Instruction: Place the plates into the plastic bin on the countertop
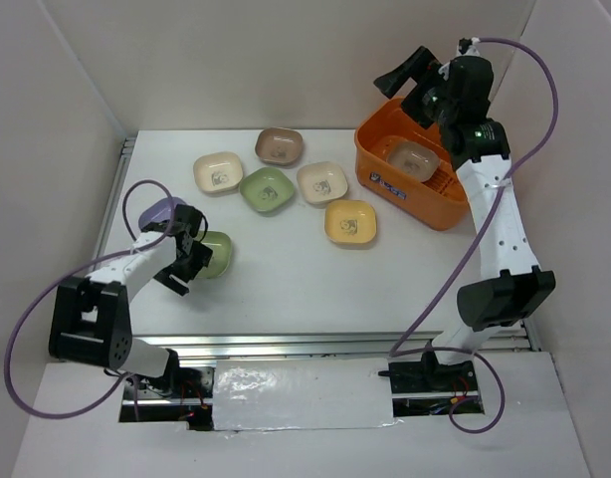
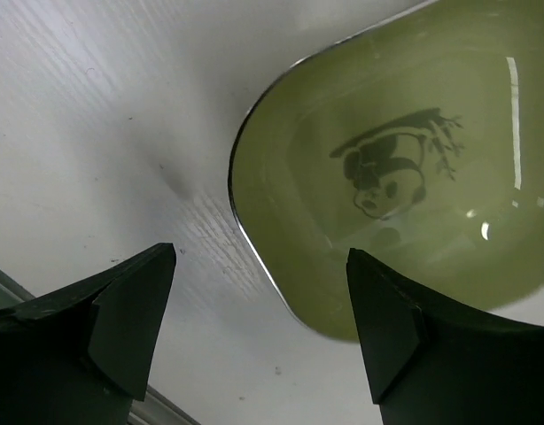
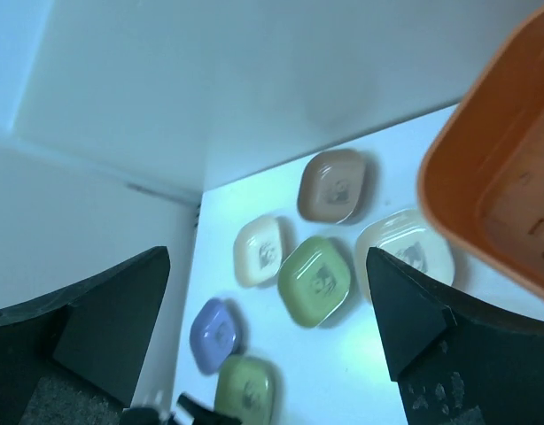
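Observation:
I have my left gripper over the green plate's near rim, so next I need to lower my right gripper, back from the bin to that same plate, onto its bin-side rim (image 1: 229, 254) (image 3: 272, 390).
The orange plastic bin (image 1: 380, 149) stands at the back right of the white countertop (image 1: 315, 289), with one cream plate (image 1: 413, 159) inside it. My right gripper (image 1: 409, 84) hangs open and empty above the bin's far left corner. Loose plates lie left of the bin: brown (image 1: 280, 146), cream (image 1: 218, 171), green (image 1: 266, 189), cream (image 1: 321, 182), yellow (image 1: 350, 222) and lavender (image 1: 161, 211). My left gripper (image 2: 259, 328) is open, low over the near rim of a second green plate (image 2: 405, 177). One finger sits over the dish, the other over the table.
White walls close in the back and both sides. A metal rail (image 1: 315, 344) runs along the near edge. The right wrist view shows the bin's rim (image 3: 449, 168) and the plates (image 3: 314, 279) spread out below.

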Motion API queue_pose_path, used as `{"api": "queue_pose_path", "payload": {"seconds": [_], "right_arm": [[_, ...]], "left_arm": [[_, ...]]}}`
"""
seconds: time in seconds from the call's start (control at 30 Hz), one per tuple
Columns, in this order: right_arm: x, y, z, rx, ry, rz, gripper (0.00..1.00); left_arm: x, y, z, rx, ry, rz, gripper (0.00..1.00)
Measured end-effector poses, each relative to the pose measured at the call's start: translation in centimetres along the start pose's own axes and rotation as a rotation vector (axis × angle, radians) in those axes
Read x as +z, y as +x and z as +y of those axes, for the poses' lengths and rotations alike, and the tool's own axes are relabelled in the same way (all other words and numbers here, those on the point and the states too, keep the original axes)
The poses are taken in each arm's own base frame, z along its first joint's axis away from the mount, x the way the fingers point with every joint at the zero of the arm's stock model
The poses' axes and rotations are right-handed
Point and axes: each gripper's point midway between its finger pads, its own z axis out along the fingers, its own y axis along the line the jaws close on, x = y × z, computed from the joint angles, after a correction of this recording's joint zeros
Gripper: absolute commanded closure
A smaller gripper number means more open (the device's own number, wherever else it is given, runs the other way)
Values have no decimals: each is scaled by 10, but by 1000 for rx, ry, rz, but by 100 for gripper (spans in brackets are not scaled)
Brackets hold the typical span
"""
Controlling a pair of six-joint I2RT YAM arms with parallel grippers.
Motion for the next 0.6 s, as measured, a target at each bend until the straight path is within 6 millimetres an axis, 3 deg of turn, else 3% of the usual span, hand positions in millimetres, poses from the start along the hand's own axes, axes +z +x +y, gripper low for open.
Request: {"api": "queue_pose_path", "payload": {"seconds": [0.07,0.1,0.17,0.23,0.33,0.47,0.6], "right_arm": [[-4,10,12,-7,-35,30,0],[-3,16,16,-9,-47,45,0],[2,31,17,-14,-52,87,0],[5,49,15,-18,-47,137,0],[4,77,20,-39,-54,206,0],[0,114,38,-114,-93,283,0],[-10,181,71,-276,-172,437,0]], "left_arm": [[12,5,4,-13,-49,11,19],[17,6,5,-15,-68,12,33],[27,8,5,-30,-82,7,47],[37,10,6,-43,-95,6,68],[38,4,-13,-78,-35,-20,100],[29,9,-39,-43,59,-49,100],[2,33,-48,135,73,-65,100]]}}
